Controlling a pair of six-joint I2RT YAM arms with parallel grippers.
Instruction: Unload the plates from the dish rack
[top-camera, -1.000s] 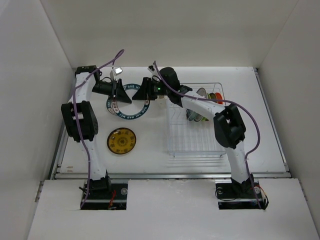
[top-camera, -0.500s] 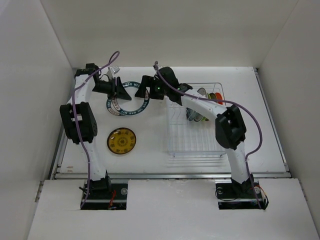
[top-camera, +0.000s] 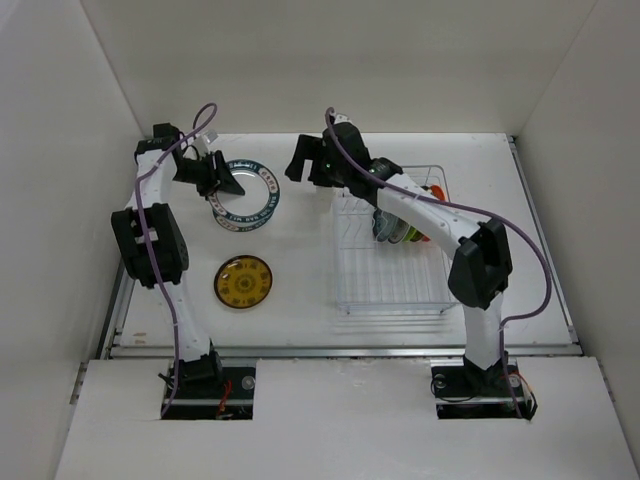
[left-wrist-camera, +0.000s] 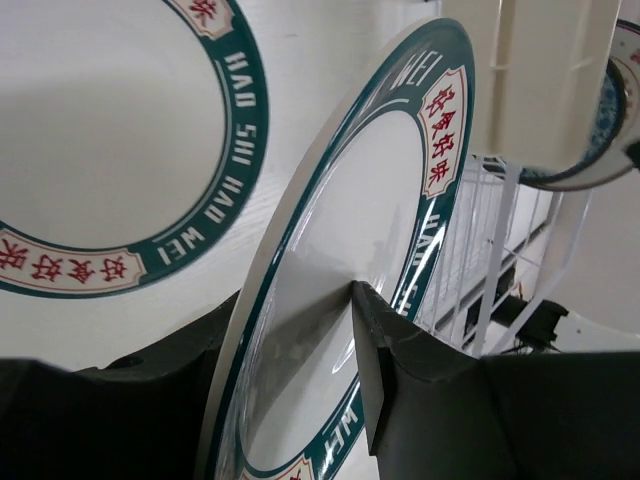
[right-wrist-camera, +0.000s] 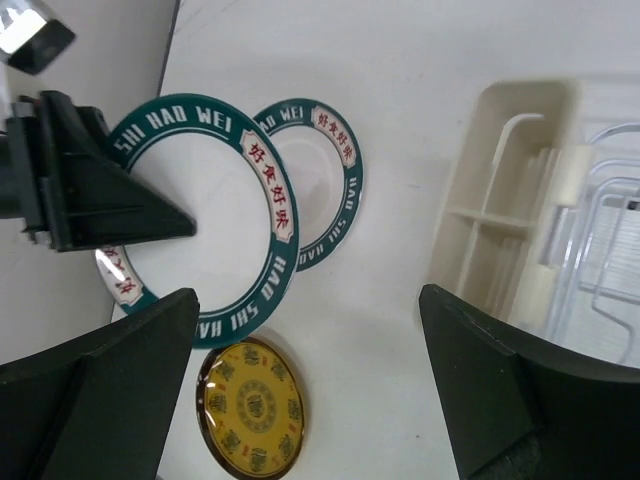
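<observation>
The tilted plate in my left gripper needs to go down next, onto the second white plate, which lies flat.
My left gripper is shut on the rim of a white plate with a dark teal rim, held tilted above the table; this held plate also shows in the right wrist view. A second white plate with a teal rim lies flat beneath it, showing at its front edge. The yellow patterned plate lies on the table nearer the arms. My right gripper stands open and empty, left of the dish rack. Several plates stand on edge in the rack's back half.
The rack's cream plastic cup sits on its left side, close under my right wrist. White walls enclose the table on the left, back and right. My right arm stretches over the rack's back left corner.
My right gripper has opened, let go of the teal-rimmed plate and drawn back to the right. My left gripper has carried that plate leftwards.
</observation>
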